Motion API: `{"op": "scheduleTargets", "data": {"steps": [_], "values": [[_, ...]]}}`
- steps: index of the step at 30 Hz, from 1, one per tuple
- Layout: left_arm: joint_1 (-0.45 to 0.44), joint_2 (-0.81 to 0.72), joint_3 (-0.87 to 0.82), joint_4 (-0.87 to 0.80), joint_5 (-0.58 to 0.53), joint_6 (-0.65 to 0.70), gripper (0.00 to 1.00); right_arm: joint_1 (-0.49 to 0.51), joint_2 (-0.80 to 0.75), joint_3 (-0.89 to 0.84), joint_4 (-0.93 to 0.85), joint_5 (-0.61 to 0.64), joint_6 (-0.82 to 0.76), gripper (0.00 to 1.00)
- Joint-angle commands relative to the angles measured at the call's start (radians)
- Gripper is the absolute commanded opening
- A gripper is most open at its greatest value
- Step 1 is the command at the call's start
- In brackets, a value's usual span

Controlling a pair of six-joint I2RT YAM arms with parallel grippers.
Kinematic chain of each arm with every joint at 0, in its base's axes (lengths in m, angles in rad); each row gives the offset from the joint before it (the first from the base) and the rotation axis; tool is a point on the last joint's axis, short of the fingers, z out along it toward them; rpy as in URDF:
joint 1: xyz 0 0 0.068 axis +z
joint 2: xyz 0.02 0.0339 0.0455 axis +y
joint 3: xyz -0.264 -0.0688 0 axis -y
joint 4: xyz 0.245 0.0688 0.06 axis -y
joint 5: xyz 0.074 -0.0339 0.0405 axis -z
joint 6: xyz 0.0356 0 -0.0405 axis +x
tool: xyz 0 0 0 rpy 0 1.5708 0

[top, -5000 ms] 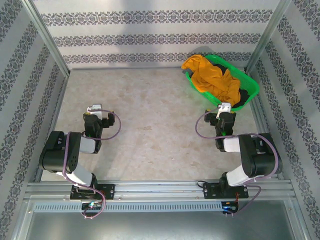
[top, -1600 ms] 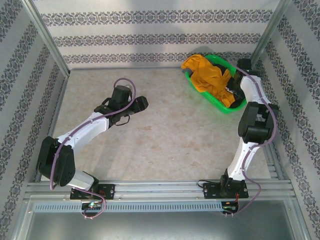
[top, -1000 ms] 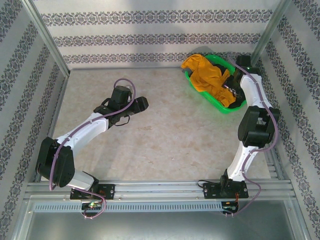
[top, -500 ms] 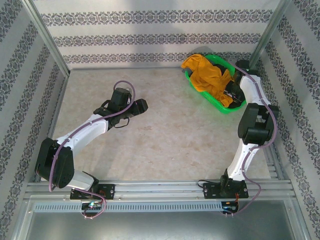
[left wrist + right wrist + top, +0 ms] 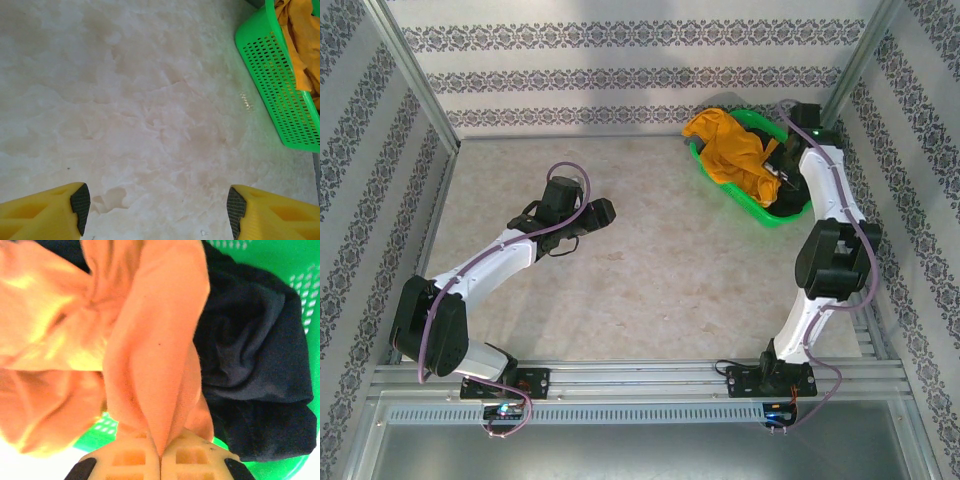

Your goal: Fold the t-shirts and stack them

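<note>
My right gripper is holding the fold and next goes up from the basket (image 5: 763, 217), swings back and down and lets go of the fold, because bare tabletop lies back of it toward my left gripper.
A bright orange-yellow t-shirt (image 5: 732, 150) lies crumpled in the green basket (image 5: 763, 217) at the back right, part of it hanging over the rim. My right gripper (image 5: 778, 172) reaches into the basket. In the right wrist view its jaws (image 5: 160, 456) are shut on a raised fold of the orange t-shirt (image 5: 152, 350). A black t-shirt (image 5: 252, 365) lies bunched beside that fold inside the basket. My left gripper (image 5: 605, 211) hovers over the bare table left of centre, open, with nothing between its yellow fingers (image 5: 50, 210).
The green basket's perforated wall (image 5: 280, 90) shows at the right edge of the left wrist view. Patterned walls and metal posts close in the table on three sides. The marbled tabletop (image 5: 650, 270) stretches between the two arms.
My right gripper has closed on the orange fold and drawn slightly up and toward the back of the basket. The left arm has moved up and inward.
</note>
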Motion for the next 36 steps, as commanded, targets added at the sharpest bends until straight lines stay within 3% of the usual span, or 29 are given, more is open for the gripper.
{"op": "scheduleTargets", "data": {"steps": [1,4,15,20,30,36], "values": [[-0.008,-0.025,0.002,0.006,0.011,-0.003,0.73,0.016,-0.076,0.057,0.074,-0.04,0.045,0.0],[-0.009,-0.034,0.009,-0.015,-0.001,0.003,0.73,0.032,-0.121,0.07,0.136,-0.03,0.056,0.0],[-0.007,-0.093,0.035,-0.143,-0.108,0.024,0.73,0.19,-0.424,0.039,0.462,0.193,-0.013,0.0],[-0.007,-0.109,0.059,-0.236,-0.189,0.024,0.73,0.364,-0.462,0.115,0.475,0.261,-0.07,0.0],[0.006,-0.195,0.058,-0.344,-0.282,-0.005,0.75,0.88,-0.361,0.083,0.596,0.383,-0.009,0.0],[0.019,-0.307,0.03,-0.434,-0.345,-0.04,0.76,0.956,-0.245,0.174,0.649,0.382,0.0,0.0]]}}
